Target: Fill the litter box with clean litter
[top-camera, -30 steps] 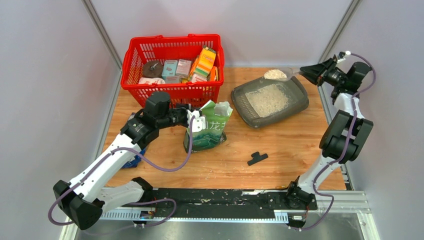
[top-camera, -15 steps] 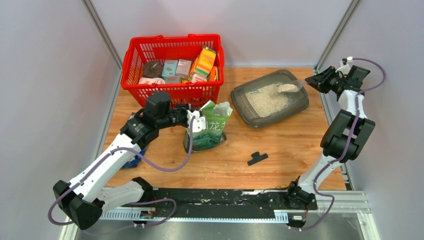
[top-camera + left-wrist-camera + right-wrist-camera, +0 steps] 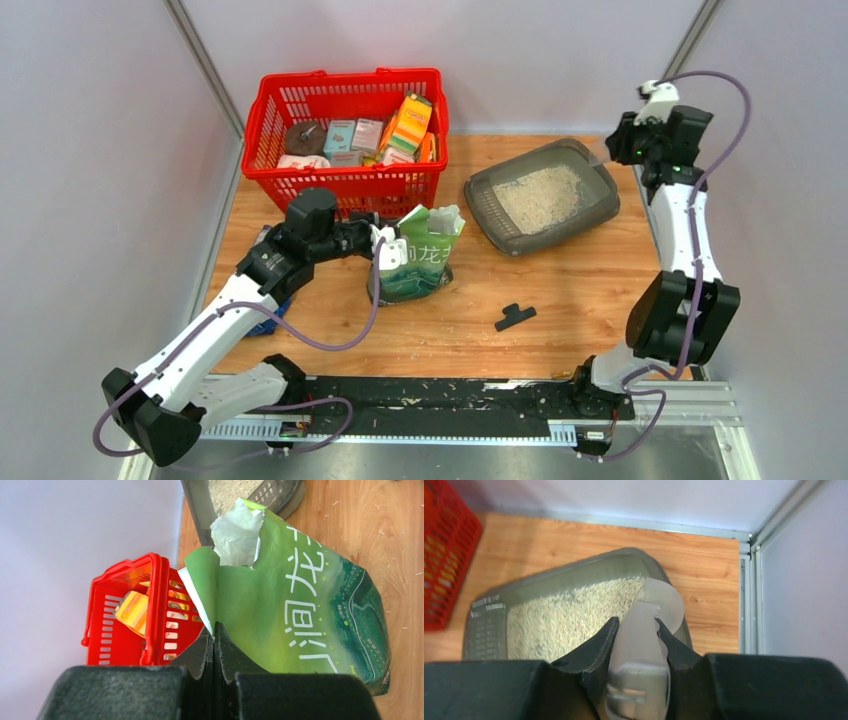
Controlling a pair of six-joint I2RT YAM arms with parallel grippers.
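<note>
The scoop is empty. Next, my right gripper should swing back across the litter box [image 3: 480, 193], then turn and go down toward the open wood beside the pouch [image 3: 420, 255].
The dark grey litter box [image 3: 480, 193] sits at the back right of the table, with pale clean litter [image 3: 540, 195] spread inside; it also shows in the right wrist view [image 3: 489, 625]. My right gripper [image 3: 622, 150] is above the box's right end, shut on a clear plastic scoop [image 3: 644, 645] whose bowl [image 3: 664, 602] hangs empty over the rim. My left gripper [image 3: 380, 243] is shut on the torn top edge of the green-and-white pouch [image 3: 420, 255], holding it upright; the pouch also shows in the left wrist view [image 3: 300, 595].
A red shopping basket [image 3: 345, 185] full of packages stands at the back left, right behind the pouch. A small black clip [image 3: 514, 316] lies on the wood near the middle front. A blue item [image 3: 268, 322] lies under my left arm. Grains are scattered on the table.
My right gripper tipped the scoop over the litter box and emptied its litter into it, then rose and turned above the box's right end. My left gripper and the pouch stayed still.
</note>
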